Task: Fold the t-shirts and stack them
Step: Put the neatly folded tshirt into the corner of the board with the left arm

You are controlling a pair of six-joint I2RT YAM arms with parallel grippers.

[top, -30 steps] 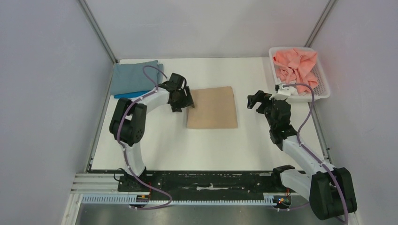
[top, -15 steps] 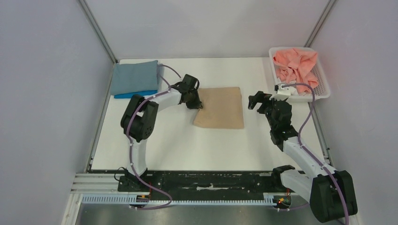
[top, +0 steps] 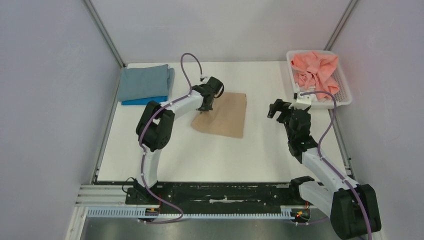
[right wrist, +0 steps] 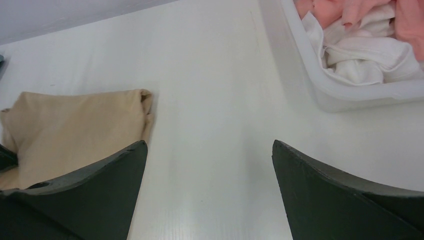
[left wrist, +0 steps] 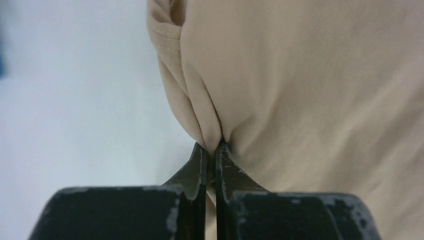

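I will next lift the tan t-shirt with my left gripper over the stacked grey-blue t-shirt [top: 143,82], to the gripper's left in the top view, lower and release it.
A folded tan t-shirt [top: 223,115] lies skewed at the table's middle. My left gripper [top: 207,106] is shut on its left edge; the left wrist view shows the fingertips [left wrist: 211,150] pinching a bunched fold of the tan cloth [left wrist: 310,90]. My right gripper [top: 278,107] stands open over bare table to the right of the shirt, nothing between its fingers [right wrist: 209,150], with the tan t-shirt [right wrist: 75,130] at its left. A grey-blue t-shirt [top: 143,81] lies folded on a bright blue one [top: 142,101] at the back left.
A white perforated basket [top: 345,100] at the back right holds a crumpled coral-pink t-shirt [top: 315,67] and a white one [right wrist: 370,55]. Grey walls stand close on both sides of the table.
My left gripper went from open to shut on the tan t-shirt's left edge. The shirt has bunched there and turned askew. The right gripper stayed open, barely shifting.
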